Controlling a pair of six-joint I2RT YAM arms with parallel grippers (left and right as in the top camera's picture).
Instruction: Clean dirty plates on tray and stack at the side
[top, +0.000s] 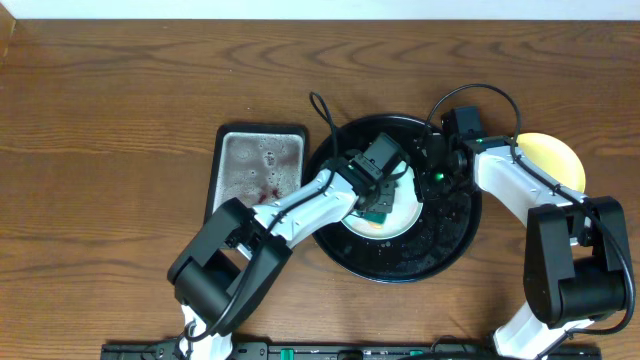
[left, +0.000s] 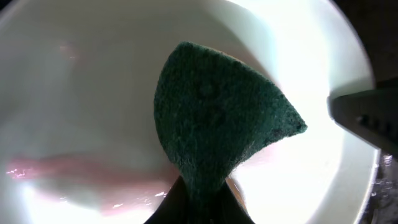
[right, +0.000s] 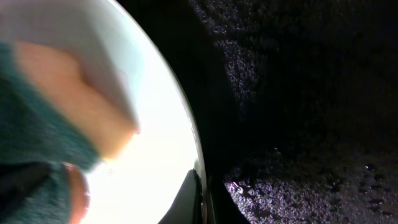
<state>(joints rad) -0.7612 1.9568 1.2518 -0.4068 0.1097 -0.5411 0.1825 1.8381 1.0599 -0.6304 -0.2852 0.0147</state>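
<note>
My left gripper lifts off the plate next, crosses to the left in the overhead view to the foamy grey tray (top: 259, 187) and releases the sponge inside.
A pale plate (top: 404, 212) lies on the round black tray (top: 440, 245). My left gripper (top: 378, 196) is over it, shut on a dark green sponge (left: 217, 118) that is held just above the plate's inside (left: 87, 87). A faint pink smear (left: 81, 174) and wet sheen show on the plate beside the sponge. My right gripper (right: 202, 198) is shut on the plate's right rim (right: 186, 124), one finger inside and one outside. A yellow plate (top: 556, 160) rests on the table at the right, outside the tray.
A rectangular grey metal tray (top: 255, 165) with foamy water and a red stain lies left of the black tray. The black tray's floor (right: 298, 124) is wet and speckled with drops. Cables loop over the tray's far rim.
</note>
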